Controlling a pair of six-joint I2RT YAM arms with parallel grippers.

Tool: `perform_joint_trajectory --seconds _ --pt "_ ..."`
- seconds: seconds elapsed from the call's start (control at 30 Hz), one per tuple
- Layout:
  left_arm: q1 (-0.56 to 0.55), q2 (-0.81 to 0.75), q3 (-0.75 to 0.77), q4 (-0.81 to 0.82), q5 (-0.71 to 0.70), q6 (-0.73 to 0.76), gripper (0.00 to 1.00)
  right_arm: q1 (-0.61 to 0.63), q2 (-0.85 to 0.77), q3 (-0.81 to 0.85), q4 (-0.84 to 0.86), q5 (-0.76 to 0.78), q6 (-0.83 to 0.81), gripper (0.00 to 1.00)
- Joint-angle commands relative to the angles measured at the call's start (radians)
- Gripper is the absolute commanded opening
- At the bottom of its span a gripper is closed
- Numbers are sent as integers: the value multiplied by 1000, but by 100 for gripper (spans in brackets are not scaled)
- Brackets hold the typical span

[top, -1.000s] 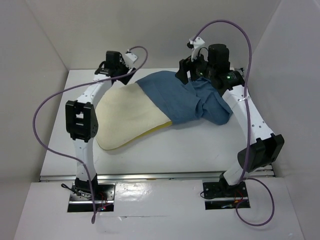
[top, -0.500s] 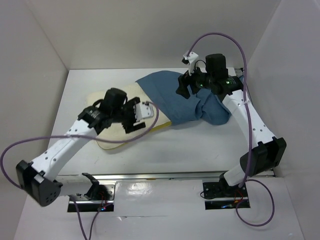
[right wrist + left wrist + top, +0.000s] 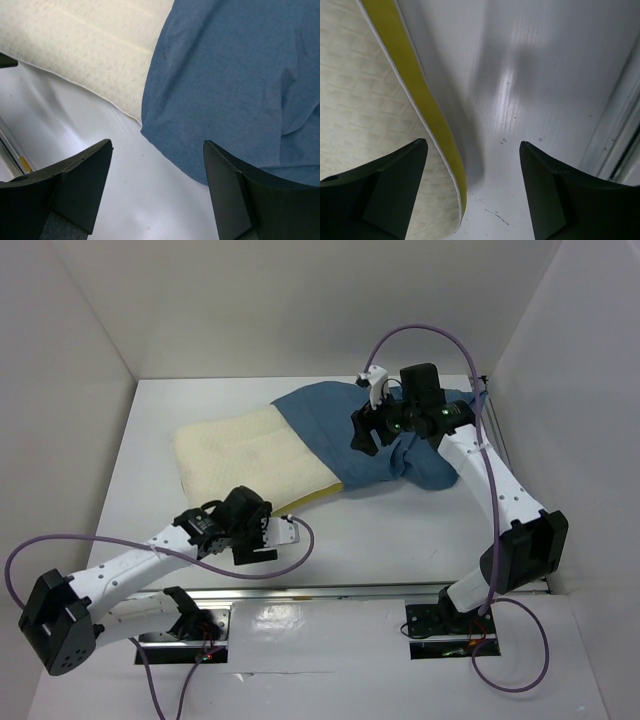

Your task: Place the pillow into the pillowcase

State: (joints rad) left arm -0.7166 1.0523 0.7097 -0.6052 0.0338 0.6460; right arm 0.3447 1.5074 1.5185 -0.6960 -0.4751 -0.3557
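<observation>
The yellow near edge of the pillow is off-centre between the open fingers of my left gripper. I should move the gripper outward and down over that edge and close on it.
The cream pillow lies flat at the table's middle left, and its right end is covered by the blue pillowcase. The rest of the pillowcase is bunched at the right. My left gripper is low by the pillow's near corner. It stands open, with the yellow edge of the pillow showing between its fingers but not gripped. My right gripper hangs open over the pillowcase, above its near edge where it meets the pillow. Neither gripper holds anything.
White walls enclose the table on the left, back and right. A metal rail runs along the near edge, close to the left gripper, and shows in the left wrist view. Purple cables loop from both arms.
My left arm has swung from the pillow's far left end across it to the near corner, staying open. The right gripper has shifted slightly left over the pillowcase.
</observation>
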Motion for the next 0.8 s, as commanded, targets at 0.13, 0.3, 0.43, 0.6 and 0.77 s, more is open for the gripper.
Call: perform_joint_trajectory --seconds 0.13,0.3,0.43,0.6,0.77 --pt "-11 116 -67 425 -277 -51 91 22 -50 -20 -2 26 31 82" --pt "-11 178 -67 533 -314 -63 94 22 -50 -31 -2 26 31 82" --pt "-11 270 -85 564 -337 -54 93 22 -41 -31 7 26 31 82" --pt "-11 348 -33 507 -309 -97 76 22 -41 -31 -2 26 31 82" --pt "-1 402 60 400 -255 -157 0 22 -53 -50 -2 26 31 79"
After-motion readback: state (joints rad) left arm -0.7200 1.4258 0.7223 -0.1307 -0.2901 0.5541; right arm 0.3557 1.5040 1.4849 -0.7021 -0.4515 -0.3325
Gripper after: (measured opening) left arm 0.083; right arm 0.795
